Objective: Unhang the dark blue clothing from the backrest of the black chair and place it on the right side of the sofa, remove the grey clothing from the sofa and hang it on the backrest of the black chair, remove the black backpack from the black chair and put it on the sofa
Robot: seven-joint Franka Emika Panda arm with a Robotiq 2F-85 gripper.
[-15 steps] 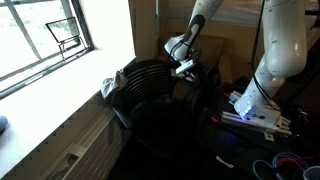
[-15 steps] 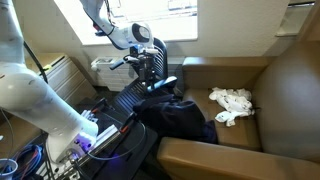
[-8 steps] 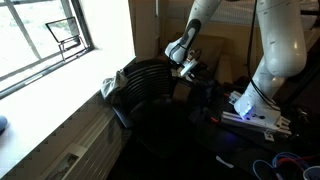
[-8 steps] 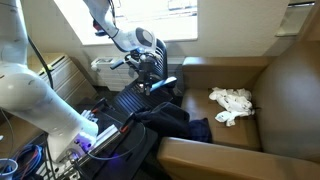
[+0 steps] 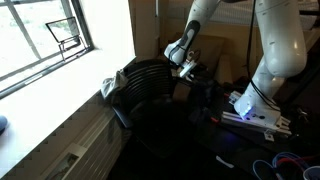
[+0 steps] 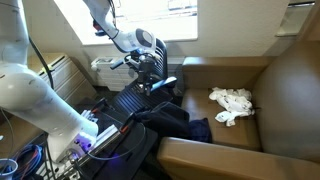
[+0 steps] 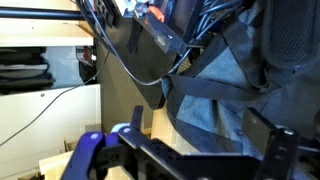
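The gripper moves down onto the fold of blue fabric next and closes there, since the dark blue clothing [image 6: 178, 120] lies heaped below its open, empty fingers.
My gripper [image 6: 157, 82] [image 5: 188, 67] hangs open over the seat of the black chair [image 5: 150, 82] with its ribbed backrest [image 5: 143, 75]. Just below it the dark blue backpack [image 6: 178, 120] lies heaped at the seat's front. In the wrist view the gripper [image 7: 210, 150] stands wide with nothing between its fingers, and blue fabric [image 7: 225, 95] lies beyond them. The white clothing [image 6: 232, 104] sits crumpled on the sofa seat, further in. I can pick out the backpack by its straps and mesh panel in the wrist view.
The robot's white base [image 5: 255, 108] with a purple light stands close to the chair. A window [image 5: 45, 40] with a sill and a radiator runs along the wall behind the chair. Cables [image 6: 20, 160] lie on the floor near the base.
A second ago the dark heap reached up to the gripper; it has since sunk lower and flatter. The gripper shifted slightly. Over the last half second the gripper moved only a little, turning slightly.
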